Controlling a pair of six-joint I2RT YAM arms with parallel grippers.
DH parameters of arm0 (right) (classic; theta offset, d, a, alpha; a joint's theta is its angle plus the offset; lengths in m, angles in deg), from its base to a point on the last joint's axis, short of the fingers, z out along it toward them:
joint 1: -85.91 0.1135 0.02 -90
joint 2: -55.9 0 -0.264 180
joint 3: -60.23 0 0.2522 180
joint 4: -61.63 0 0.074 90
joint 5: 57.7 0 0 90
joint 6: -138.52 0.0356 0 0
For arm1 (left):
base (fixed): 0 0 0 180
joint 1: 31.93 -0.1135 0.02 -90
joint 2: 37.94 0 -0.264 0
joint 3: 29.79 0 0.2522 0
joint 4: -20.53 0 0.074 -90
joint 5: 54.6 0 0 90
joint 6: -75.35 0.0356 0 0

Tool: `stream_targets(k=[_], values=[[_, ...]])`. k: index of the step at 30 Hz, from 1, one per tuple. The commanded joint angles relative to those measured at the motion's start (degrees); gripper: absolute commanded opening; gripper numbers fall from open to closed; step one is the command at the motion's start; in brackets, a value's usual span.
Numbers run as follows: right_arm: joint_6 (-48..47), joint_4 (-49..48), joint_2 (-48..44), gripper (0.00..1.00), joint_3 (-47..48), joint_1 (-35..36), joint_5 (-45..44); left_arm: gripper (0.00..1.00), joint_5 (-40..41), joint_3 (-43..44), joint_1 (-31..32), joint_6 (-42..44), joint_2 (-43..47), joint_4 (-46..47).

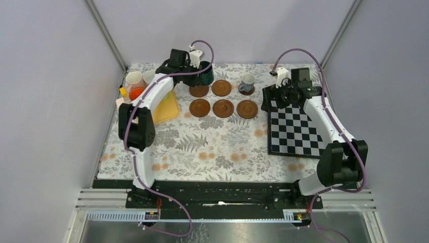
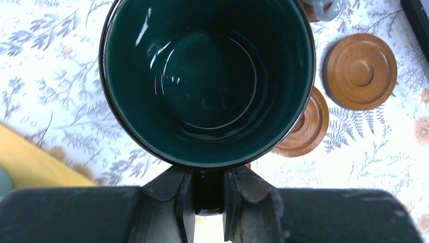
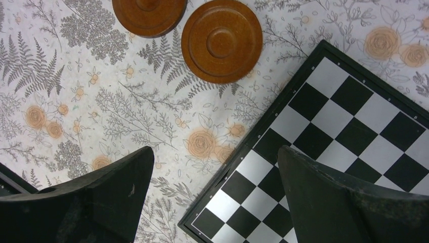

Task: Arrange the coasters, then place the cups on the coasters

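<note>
My left gripper will carry the cup over the bare back-middle coaster, below it and to its right in the top view, then lower and release.
My left gripper [image 1: 195, 74] is shut on the handle of the dark green-black cup [image 1: 205, 73], at the back of the table next to the back-left coaster [image 1: 199, 91]. In the left wrist view the cup [image 2: 207, 76] fills the frame, its handle pinched between my fingers [image 2: 179, 197], and it partly hides a coaster [image 2: 306, 129]. Several brown coasters lie in two rows [image 1: 223, 108]. The grey cup [image 1: 247, 82] stands on the back-right one. Pink [image 1: 134, 79], white [image 1: 148, 76] and orange [image 1: 136, 93] cups stand at the back left. My right gripper [image 3: 215, 187] is open and empty.
A yellow tray [image 1: 166, 107] lies under my left arm, beside the cups at the left. A black-and-white chessboard [image 1: 296, 129] covers the right side; my right gripper hovers over its back-left corner, with two coasters [image 3: 221, 41] beyond it.
</note>
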Motion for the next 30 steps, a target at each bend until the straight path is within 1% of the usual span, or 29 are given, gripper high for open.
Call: stream_targets(k=[1, 5, 12, 20, 30], values=[[-1.4, 1.7, -2.3, 1.0, -1.4, -2.0, 2.9, 0.03, -5.1, 10.6, 0.8, -0.6, -4.0, 3.0], [-2.0, 2.5, -3.4, 1.0, -1.8, -2.5, 2.9, 0.0, -5.5, 19.3, 1.7, 0.3, -10.9, -1.1], [-1.7, 1.3, -5.3, 1.0, -3.7, -2.5, 2.2, 0.0, -3.7, 25.6, 3.4, 0.6, -18.3, -0.7], [-1.7, 0.6, -5.2, 0.99, -4.7, -2.5, 2.0, 0.0, -0.7, 27.8, 5.9, 2.2, -22.0, -0.6], [-1.5, 0.5, -5.2, 1.0, -4.5, -2.5, 2.9, 0.01, 0.3, 29.6, 6.3, 1.8, -25.1, -0.6]])
